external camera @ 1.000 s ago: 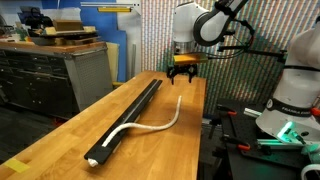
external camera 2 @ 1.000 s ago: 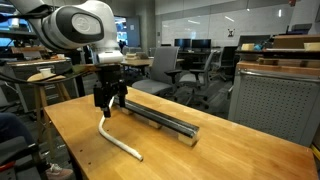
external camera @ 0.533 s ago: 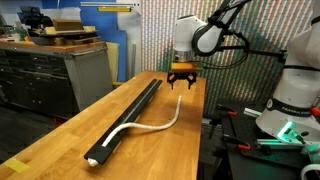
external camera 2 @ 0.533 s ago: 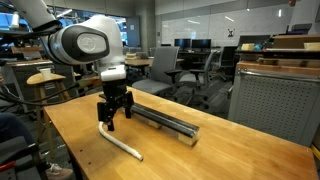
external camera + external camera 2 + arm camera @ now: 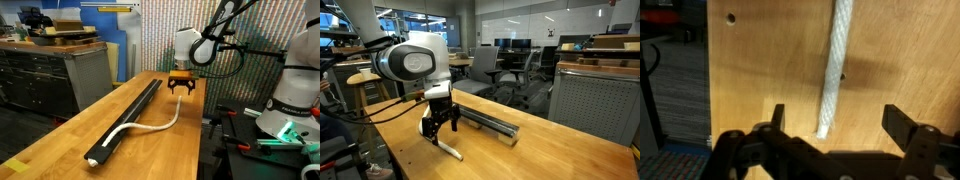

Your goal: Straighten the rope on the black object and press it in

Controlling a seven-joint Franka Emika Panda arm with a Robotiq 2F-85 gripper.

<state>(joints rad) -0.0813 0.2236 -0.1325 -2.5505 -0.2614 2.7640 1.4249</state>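
My gripper needs to turn slightly and go down and outward onto the rope's loose end (image 5: 180, 98) (image 5: 824, 129), which is on the wood below my spread fingers.
The black object (image 5: 135, 112) is a long low bar lying lengthwise on the wooden table (image 5: 60, 140), and it also shows as the black object (image 5: 485, 120). The white rope (image 5: 150, 126) starts on the bar's near end, then curves off onto the wood toward the gripper. My gripper (image 5: 181, 86) hangs low over the rope's free end, jaws open. Another exterior view shows the gripper (image 5: 438, 127) just above the rope (image 5: 448, 149). In the wrist view the rope (image 5: 833, 70) ends between the spread fingers of the gripper (image 5: 838, 125), touching neither.
A grey metal cabinet (image 5: 55, 70) stands beside the table. A white robot base (image 5: 290, 100) and clamps sit at the other side. Office chairs (image 5: 510, 70) stand behind. The table edge (image 5: 706, 80) and a small hole (image 5: 731, 17) show in the wrist view.
The gripper has come down and moved along the table to the rope's free end, staying open. Rope and bar have not moved.
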